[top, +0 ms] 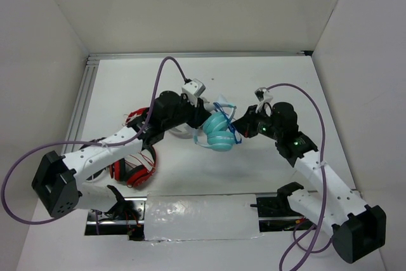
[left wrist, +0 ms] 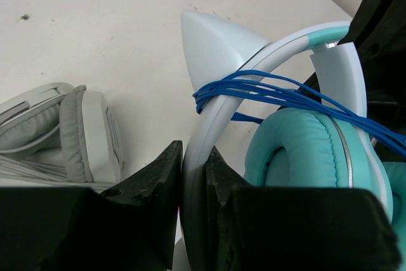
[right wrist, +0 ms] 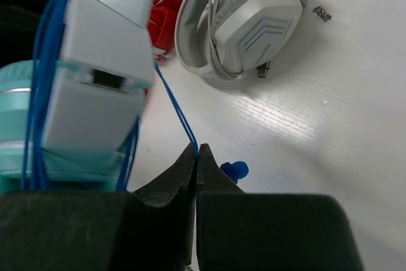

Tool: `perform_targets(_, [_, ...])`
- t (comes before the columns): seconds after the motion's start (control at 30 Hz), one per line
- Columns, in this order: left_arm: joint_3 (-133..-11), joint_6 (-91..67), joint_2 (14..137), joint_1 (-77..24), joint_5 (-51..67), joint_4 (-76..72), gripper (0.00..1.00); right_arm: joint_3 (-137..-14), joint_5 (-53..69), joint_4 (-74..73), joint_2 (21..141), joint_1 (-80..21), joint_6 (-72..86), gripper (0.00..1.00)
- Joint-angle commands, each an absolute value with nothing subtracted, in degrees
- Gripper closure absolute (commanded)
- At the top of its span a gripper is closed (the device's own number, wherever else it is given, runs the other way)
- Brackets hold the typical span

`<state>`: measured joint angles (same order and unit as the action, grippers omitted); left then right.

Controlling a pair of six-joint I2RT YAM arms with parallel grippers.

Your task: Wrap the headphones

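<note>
The blue cable already wraps the headband, so the robot's left gripper needs to lower the teal headphones [top: 219, 132] back onto the table beside the red pair next and let go of the headband.
The teal headphones [top: 219, 132] hang above the table's middle, between both arms. My left gripper [left wrist: 194, 157] is shut on their pale headband [left wrist: 209, 118]. Several turns of the thin blue cable [left wrist: 266, 90] lie wound around the headband above a teal ear cup [left wrist: 298, 150]. My right gripper [right wrist: 196, 153] is shut on the blue cable [right wrist: 177, 109] near its end, and the blue plug [right wrist: 233, 171] sticks out just beside the fingers. The cable runs taut from my right gripper up to the headphones [right wrist: 95, 61]. In the top view my right gripper [top: 240, 125] sits close to the right of the ear cups.
Red headphones [top: 134, 172] lie under the left arm at the left. Grey-white headphones [right wrist: 244, 20] lie on the table behind the teal pair, also in the left wrist view [left wrist: 70, 131]. A clear plastic sheet [top: 200, 217] lies at the near edge. White walls enclose the table.
</note>
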<state>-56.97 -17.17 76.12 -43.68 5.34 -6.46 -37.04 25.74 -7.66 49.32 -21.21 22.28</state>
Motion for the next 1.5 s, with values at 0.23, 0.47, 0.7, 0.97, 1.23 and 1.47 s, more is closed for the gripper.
perform_targets(0.23, [-53.6, -22.8, 69.2, -43.9, -3.1, -14.1, 1.0, -35.6, 26.5, -10.3, 51.2, -21.6, 22.5, 0.99])
perform_targets(0.47, [-47.0, -27.1, 65.0, -44.1, -9.1, -12.8, 1.0, -33.9, 28.7, -11.0, 52.0, -22.1, 23.3, 0.97])
perform_targets(0.7, [-40.3, -36.6, 63.5, -47.9, -20.4, -7.8, 1.0, -34.4, 24.3, -10.5, 57.6, -27.2, 24.3, 0.95])
perform_targets(0.97, [-38.8, -57.0, 65.2, -51.8, -33.2, 9.6, 1.0, -35.2, 15.2, -10.1, 66.7, -32.7, 27.6, 0.97])
perform_targets(1.23, [-38.4, -75.5, 70.5, -53.2, -41.5, 25.7, 1.0, -36.6, 9.1, -11.4, 73.1, -33.6, 28.0, 0.92])
perform_targets(1.47, [-44.1, -100.5, 81.8, -57.0, -48.1, 53.6, 1.0, -40.9, 3.6, -13.8, 78.5, -36.0, 24.5, 0.88])
